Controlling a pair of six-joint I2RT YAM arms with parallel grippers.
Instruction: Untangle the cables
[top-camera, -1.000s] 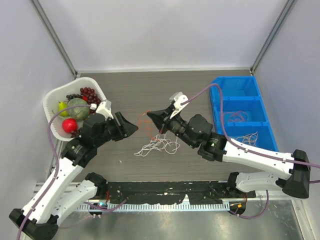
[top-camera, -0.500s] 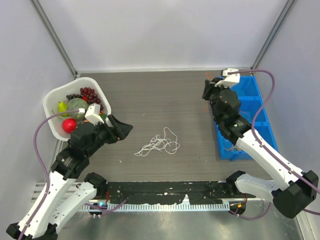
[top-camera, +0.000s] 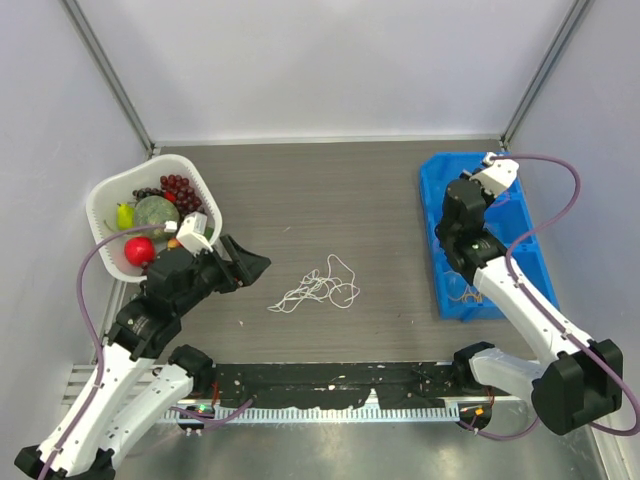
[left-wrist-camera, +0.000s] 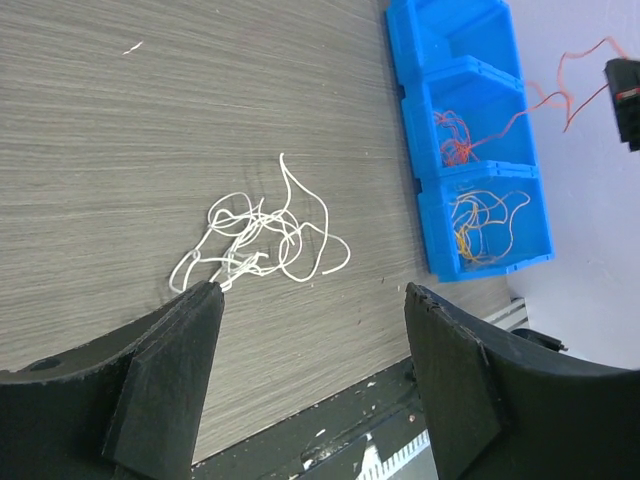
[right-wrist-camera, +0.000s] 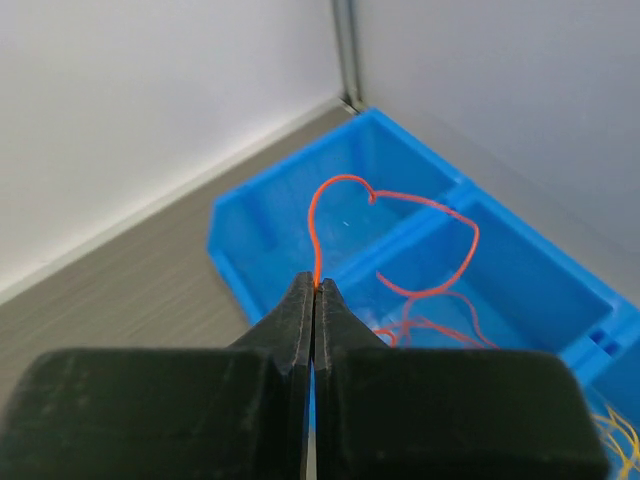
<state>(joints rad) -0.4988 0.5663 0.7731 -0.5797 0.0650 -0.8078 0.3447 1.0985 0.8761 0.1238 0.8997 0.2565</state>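
Note:
My right gripper holds the thin red cable (right-wrist-camera: 440, 205) and should next lower and tilt down toward the bin's middle section, then let the cable go, since other red cables already lie there.
A tangle of white cable (top-camera: 315, 288) lies on the table's middle, also in the left wrist view (left-wrist-camera: 262, 235). My left gripper (top-camera: 255, 262) is open and empty just left of it, its jaws wide apart above the table (left-wrist-camera: 312, 330). My right gripper (top-camera: 465, 205) is shut on a thin red cable (right-wrist-camera: 440, 205) and holds it above the blue bin (top-camera: 485, 240). The red cable (left-wrist-camera: 560, 85) hangs from the gripper (right-wrist-camera: 318, 285) over the bin's middle compartment. Red cables (left-wrist-camera: 455, 140) lie in that compartment and yellow and orange ones (left-wrist-camera: 475, 225) in the near one.
A white basket (top-camera: 105, 195) with grapes, a melon and an apple stands at the left, behind my left arm. The blue bin (right-wrist-camera: 290, 190) has three compartments along the right wall. A black rail runs along the table's near edge.
My right arm has swung from the table's middle to above the blue bin, carrying the red cable out of the tangle. My left gripper has drawn back a little. The white tangle stays.

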